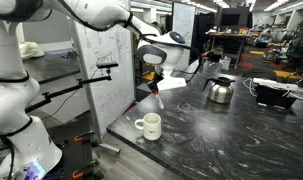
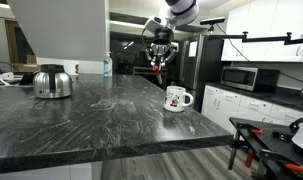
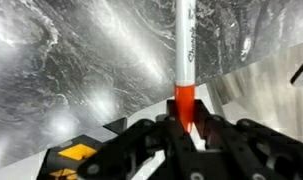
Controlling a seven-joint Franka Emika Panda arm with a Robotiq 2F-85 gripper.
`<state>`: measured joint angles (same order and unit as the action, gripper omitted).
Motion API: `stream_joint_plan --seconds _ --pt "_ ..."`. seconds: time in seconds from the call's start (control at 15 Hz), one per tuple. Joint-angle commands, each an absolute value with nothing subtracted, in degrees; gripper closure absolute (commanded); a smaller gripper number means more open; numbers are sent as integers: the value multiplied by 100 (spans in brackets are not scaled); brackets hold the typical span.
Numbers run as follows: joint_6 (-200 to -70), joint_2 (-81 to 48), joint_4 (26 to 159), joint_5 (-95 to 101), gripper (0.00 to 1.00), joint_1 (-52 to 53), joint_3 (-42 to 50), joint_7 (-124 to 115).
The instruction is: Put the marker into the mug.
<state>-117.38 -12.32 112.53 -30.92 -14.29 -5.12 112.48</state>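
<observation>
The gripper moves across to the mug's opening (image 1: 152, 117), lowers the marker in and releases it next. The marker's body points down and the mug stands upright.
My gripper (image 3: 183, 128) is shut on the marker (image 3: 185, 50), gripping its red end while the white barrel points away from the camera in the wrist view. In both exterior views the gripper (image 1: 154, 76) (image 2: 159, 62) hangs well above the dark marble counter with the marker (image 1: 157, 87) pointing down. The white mug (image 1: 148, 126) (image 2: 177, 98) stands upright near the counter's edge, below and some way off from the gripper. The mug does not show in the wrist view.
A shiny steel kettle (image 1: 220, 89) (image 2: 53, 82) stands on the counter (image 1: 221, 130) away from the mug. A black tray-like object (image 1: 274, 95) sits at the far end. A whiteboard (image 1: 109, 60) stands beside the counter. A microwave (image 2: 243, 77) sits on the side cabinets.
</observation>
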Motion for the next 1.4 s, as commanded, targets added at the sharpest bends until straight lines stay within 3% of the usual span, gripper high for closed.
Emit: stream_joint_plan --seconds 0.0,0.73,1.33 --pt "-11600 -1147 11381 -3170 94 -1290 -215 11333" --pt "-12679 -259 12912 -3010 94 -996 111 10691" --pt "-13070 -80 13228 -3162 94 -897 301 10540"
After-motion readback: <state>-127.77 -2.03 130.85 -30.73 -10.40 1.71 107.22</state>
